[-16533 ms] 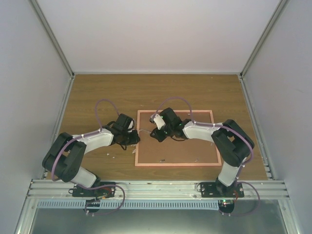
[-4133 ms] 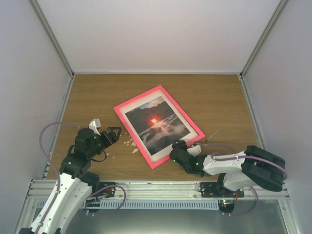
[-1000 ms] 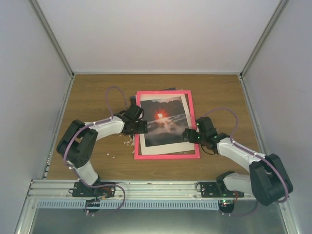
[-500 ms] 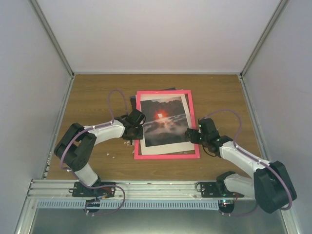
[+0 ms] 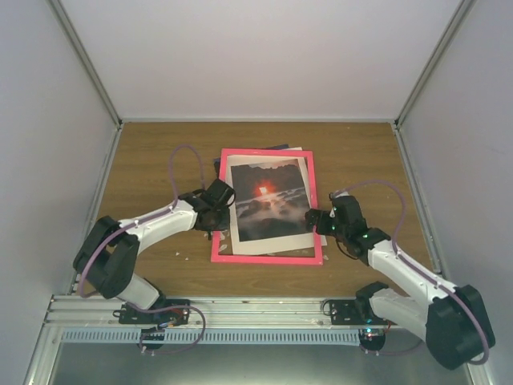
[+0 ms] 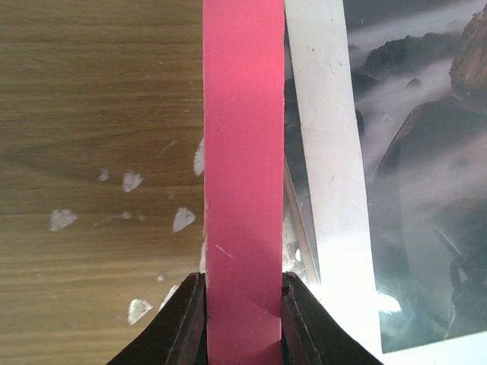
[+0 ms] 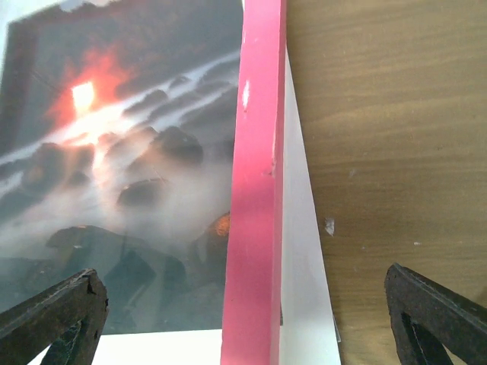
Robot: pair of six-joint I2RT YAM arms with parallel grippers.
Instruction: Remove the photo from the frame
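My left gripper lifts the frame (image 5: 267,257) next, then lowers it to the left in the top view by the wall, since empty table lies open there.
The pink-red frame (image 5: 267,257) lies in the middle of the table. The photo (image 5: 268,200), a seascape with a red sun, shows inside a white mat (image 5: 268,243). My left gripper (image 5: 218,215) is shut on the frame's left bar (image 6: 243,152), one finger on each side of it (image 6: 186,323). The mat (image 6: 327,152) and the photo (image 6: 415,167) lie just right of that bar. My right gripper (image 5: 315,218) is open at the frame's right side. In its wrist view the right bar (image 7: 255,190) stands between the wide-apart fingers (image 7: 57,315), and the mat's edge (image 7: 303,243) pokes out past the bar.
White flecks (image 6: 129,181) lie scattered on the wooden table (image 5: 144,160) left of the frame. A dark sheet's edge (image 5: 272,147) sticks out beyond the frame's far bar. Grey walls close in the table on three sides.
My left gripper has closed on the frame's left bar, and the frame has shifted left around the mat and photo. The right gripper has opened at the right bar.
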